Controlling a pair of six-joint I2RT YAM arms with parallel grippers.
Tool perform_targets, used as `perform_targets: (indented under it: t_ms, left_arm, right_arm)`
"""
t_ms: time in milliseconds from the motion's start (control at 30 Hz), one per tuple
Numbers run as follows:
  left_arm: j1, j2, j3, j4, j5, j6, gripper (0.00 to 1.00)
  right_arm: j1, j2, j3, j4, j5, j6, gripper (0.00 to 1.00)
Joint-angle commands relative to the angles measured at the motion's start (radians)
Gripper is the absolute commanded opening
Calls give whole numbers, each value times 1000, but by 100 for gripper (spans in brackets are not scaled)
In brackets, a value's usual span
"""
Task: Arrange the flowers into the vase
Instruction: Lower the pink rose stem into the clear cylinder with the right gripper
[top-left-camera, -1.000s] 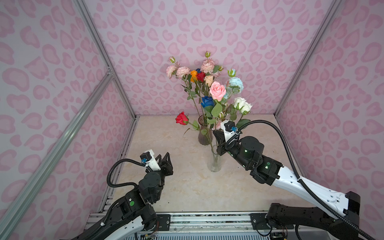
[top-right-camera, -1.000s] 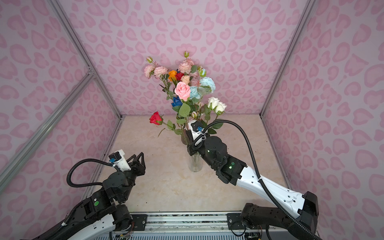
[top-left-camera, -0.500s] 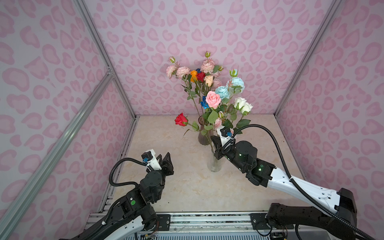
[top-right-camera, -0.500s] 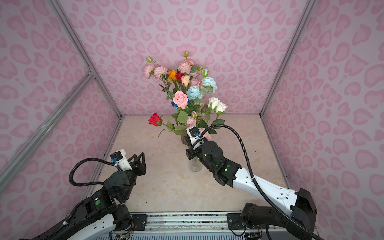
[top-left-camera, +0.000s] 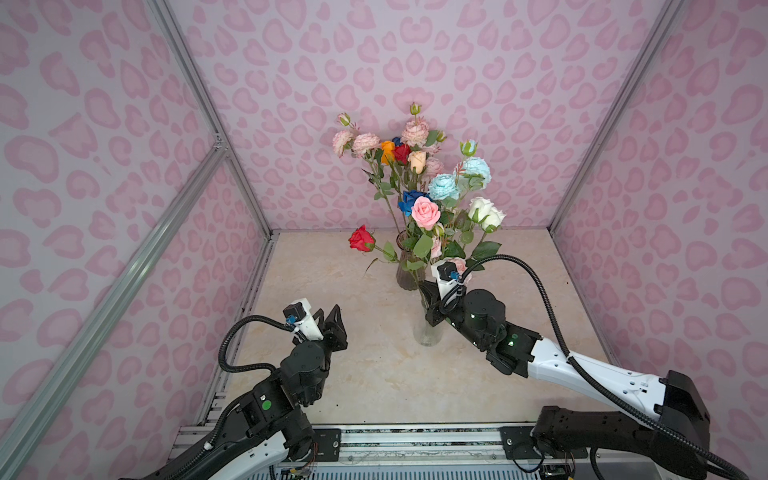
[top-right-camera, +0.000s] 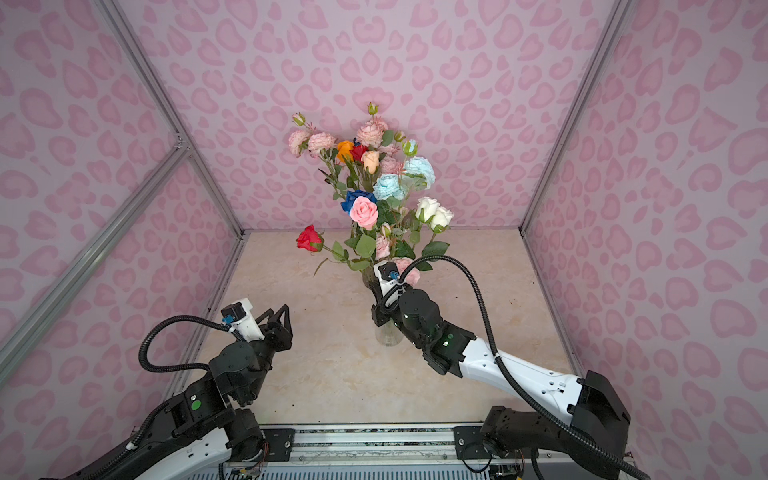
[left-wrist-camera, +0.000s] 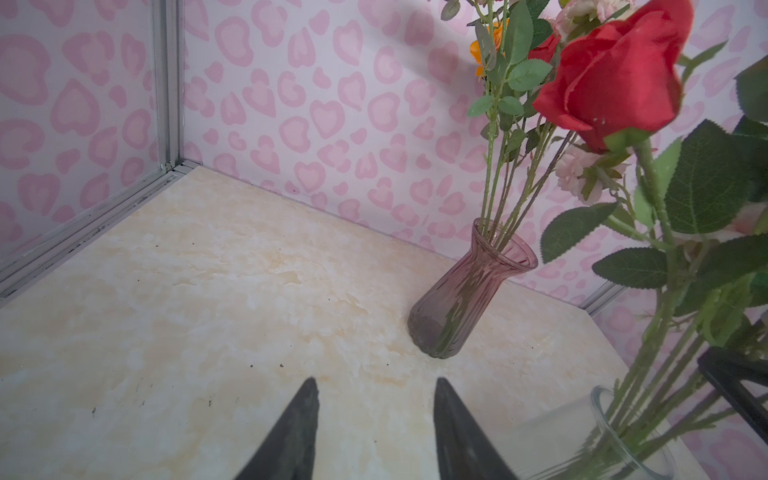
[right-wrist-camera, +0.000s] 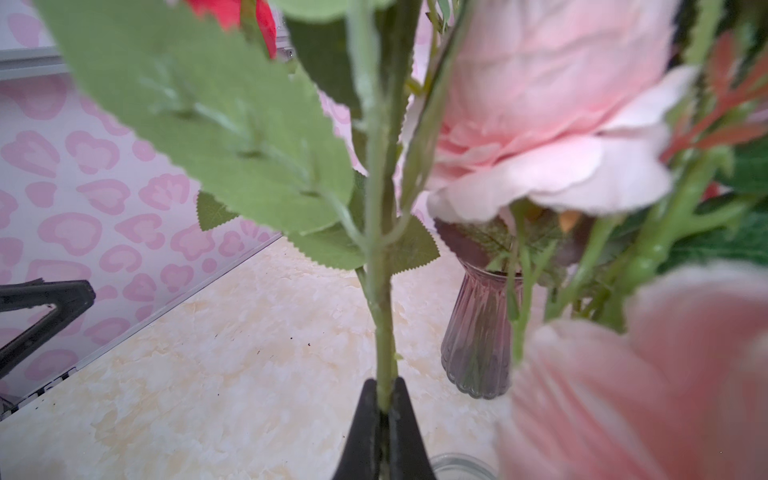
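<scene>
I will next ease my right gripper slightly down toward the opening of the clear vase and let go of the green stem, since that vase stands just below my closed fingers.
Two vases stand mid-table. A clear glass vase is in front and a smoky purple ribbed vase is behind it. Both hold flowers. My right gripper sits just above the clear vase, shut on a green stem. That stem seems to belong to the pink rose. A red rose leans left out of the clear vase. My left gripper hovers open and empty at the front left.
Pink patterned walls with metal posts close in the cream table on three sides. Light blue, white, orange and pale pink heads crowd above the vases. The right arm's cable loops over the table's right part.
My right gripper has moved down and slightly left with the stem, and the pink rose head has sunk lower among the other flowers. The left arm has barely shifted.
</scene>
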Motion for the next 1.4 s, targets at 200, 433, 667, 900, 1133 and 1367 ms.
perform_targets:
  t_ms: [200,433,667,900,1133,1367]
  left_arm:
    - [2,3,-9,34,-4,-4,46]
    - [4,7,-10,36,1,-7,46]
    - [5,6,-16,34,1,-14,46]
    - [5,-1,-15,33,2,-10,46]
    - [5,-5,-17,32,6,-15,46]
    - [5,-29,-19,24,5,-7,46]
  right_arm:
    - [0,1,-32,10,40,6,3]
    - [0,12,-77,50,37,13,3]
    - [-1,19,-90,56,40,22,4]
    - [0,0,-89,70,25,24,17]
    - [2,-20,-60,47,3,16,25]
    - [15,-30,-12,29,11,-9,29]
